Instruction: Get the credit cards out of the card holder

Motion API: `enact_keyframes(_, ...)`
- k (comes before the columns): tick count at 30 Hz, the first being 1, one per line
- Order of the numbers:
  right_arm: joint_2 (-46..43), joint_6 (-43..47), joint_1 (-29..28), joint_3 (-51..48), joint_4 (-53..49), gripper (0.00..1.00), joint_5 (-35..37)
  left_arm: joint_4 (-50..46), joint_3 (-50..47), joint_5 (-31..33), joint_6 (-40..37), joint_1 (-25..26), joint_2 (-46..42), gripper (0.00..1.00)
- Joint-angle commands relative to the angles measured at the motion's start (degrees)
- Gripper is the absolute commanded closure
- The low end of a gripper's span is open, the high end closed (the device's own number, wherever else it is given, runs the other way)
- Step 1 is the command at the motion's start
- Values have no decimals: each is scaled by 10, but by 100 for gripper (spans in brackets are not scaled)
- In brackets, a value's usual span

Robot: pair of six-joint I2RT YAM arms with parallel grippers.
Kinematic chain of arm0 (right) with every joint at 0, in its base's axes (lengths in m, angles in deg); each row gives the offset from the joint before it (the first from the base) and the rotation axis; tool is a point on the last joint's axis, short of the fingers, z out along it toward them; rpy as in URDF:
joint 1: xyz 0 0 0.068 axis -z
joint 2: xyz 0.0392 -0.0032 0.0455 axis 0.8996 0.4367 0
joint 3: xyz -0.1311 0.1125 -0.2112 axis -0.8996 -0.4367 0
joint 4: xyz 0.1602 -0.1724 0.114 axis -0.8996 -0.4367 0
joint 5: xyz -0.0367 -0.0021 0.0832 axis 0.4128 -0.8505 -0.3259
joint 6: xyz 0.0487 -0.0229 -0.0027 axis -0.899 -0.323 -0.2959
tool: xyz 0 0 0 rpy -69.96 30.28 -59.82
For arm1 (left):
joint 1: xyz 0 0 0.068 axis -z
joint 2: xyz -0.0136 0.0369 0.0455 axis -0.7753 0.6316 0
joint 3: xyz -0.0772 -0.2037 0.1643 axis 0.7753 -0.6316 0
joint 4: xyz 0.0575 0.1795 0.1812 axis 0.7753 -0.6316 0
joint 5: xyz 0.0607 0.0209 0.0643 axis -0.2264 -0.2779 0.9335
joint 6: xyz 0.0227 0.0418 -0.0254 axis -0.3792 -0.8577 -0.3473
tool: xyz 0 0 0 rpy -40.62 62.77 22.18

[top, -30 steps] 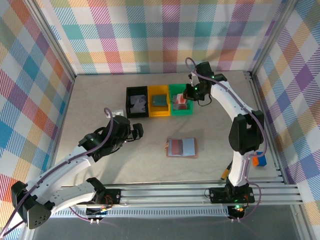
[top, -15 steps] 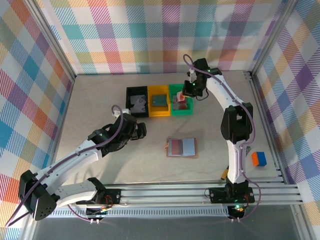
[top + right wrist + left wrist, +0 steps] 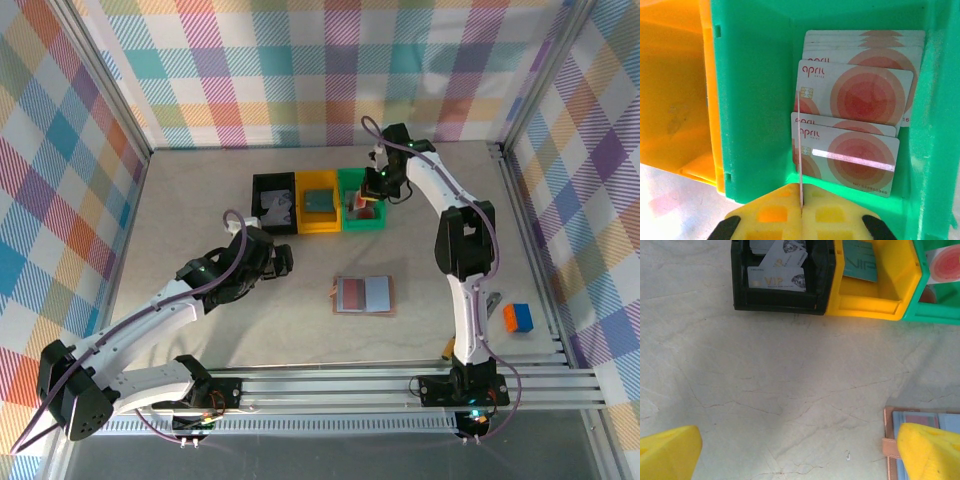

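My right gripper lowers the edge-on credit card farther into the green bin (image 3: 755, 100) next before opening, since the pale cards with red-orange spots lie below the gripper.
The card holder (image 3: 364, 294) lies open and flat on the table, reddish-brown with a grey-blue inside; its left edge also shows in the left wrist view (image 3: 888, 440). My right gripper (image 3: 801, 200) is shut on a thin pale credit card (image 3: 799, 150) seen edge-on, held over the green bin (image 3: 755, 100). Several pale cards with red-orange spots (image 3: 860, 95) lie in that bin. My left gripper (image 3: 800, 455) is open above bare table, left of the card holder, with nothing between its yellow fingers (image 3: 670, 452). From above, the left gripper (image 3: 283, 262) and right gripper (image 3: 366, 196) are far apart.
Three bins stand in a row at the back: black (image 3: 273, 203) with grey-white cards (image 3: 777, 277), yellow (image 3: 318, 202) with a teal card (image 3: 860, 265), and green (image 3: 360, 200). An orange and blue block (image 3: 517, 318) sits at the right edge.
The left arm moved a little right towards the card holder, then held still. The right arm swung left, bringing its card further over the green bin.
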Motion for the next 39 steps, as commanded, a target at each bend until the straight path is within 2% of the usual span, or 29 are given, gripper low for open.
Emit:
enact_keyframes(1,19,13,-6,32,9,100,-25,12,3,15,-8,-6,10,0)
enact_keyframes(23,82,26,-13,97,-25,100,-14,18,-20,15,9,-6,15,0)
enact_keyframes(39,61,29,-13,106,-31,76,2,15,-20,5,14,-6,22,0)
